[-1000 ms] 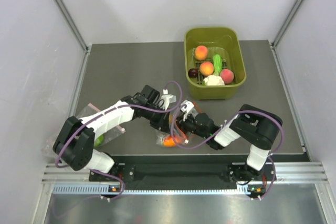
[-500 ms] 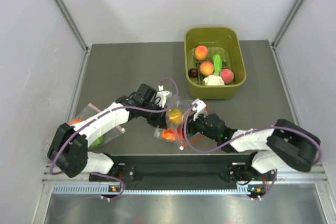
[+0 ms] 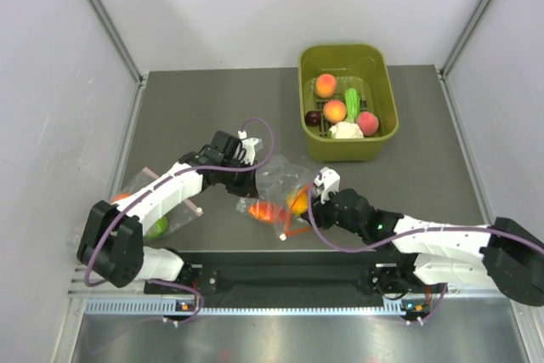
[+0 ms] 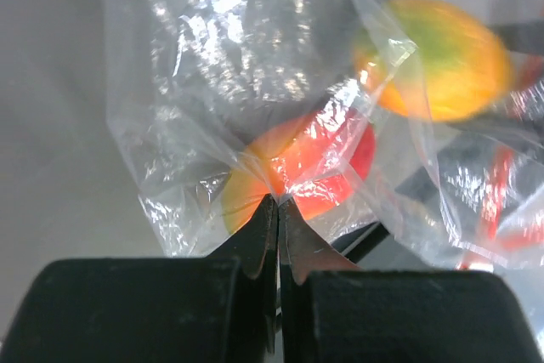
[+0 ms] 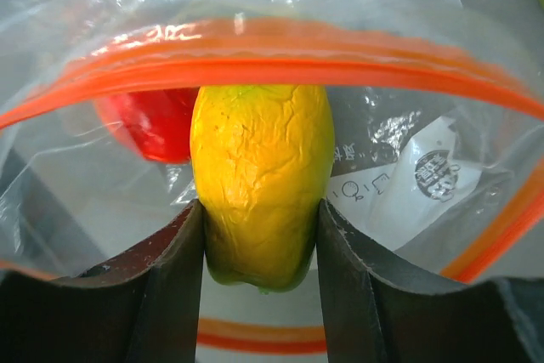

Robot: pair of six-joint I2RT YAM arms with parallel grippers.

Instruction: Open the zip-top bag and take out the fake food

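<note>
The yellow-orange piece is in the bag. My right gripper should pull it up out of the bag, then move it outward over the olive-green bin.
The zip-top bag lies crinkled at the table's near middle, its orange-red zip strip open in the right wrist view. My left gripper is shut on a pinch of the bag's clear plastic at its far left side. My right gripper is inside the bag's mouth, shut on the yellow-orange piece, which also shows in the top view. The glossy red piece lies in the bag. The white cauliflower and green oblong piece lie in the bin.
The olive-green bin stands at the back right, holding three peaches and a dark plum. A second clear bag with a pale pink strip lies at the left edge under my left arm.
My left gripper pulled back left with the bag's plastic. My right gripper, holding the yellow-orange piece, moved right and nearer. The right arm's elbow swung out to the right and dropped low.
</note>
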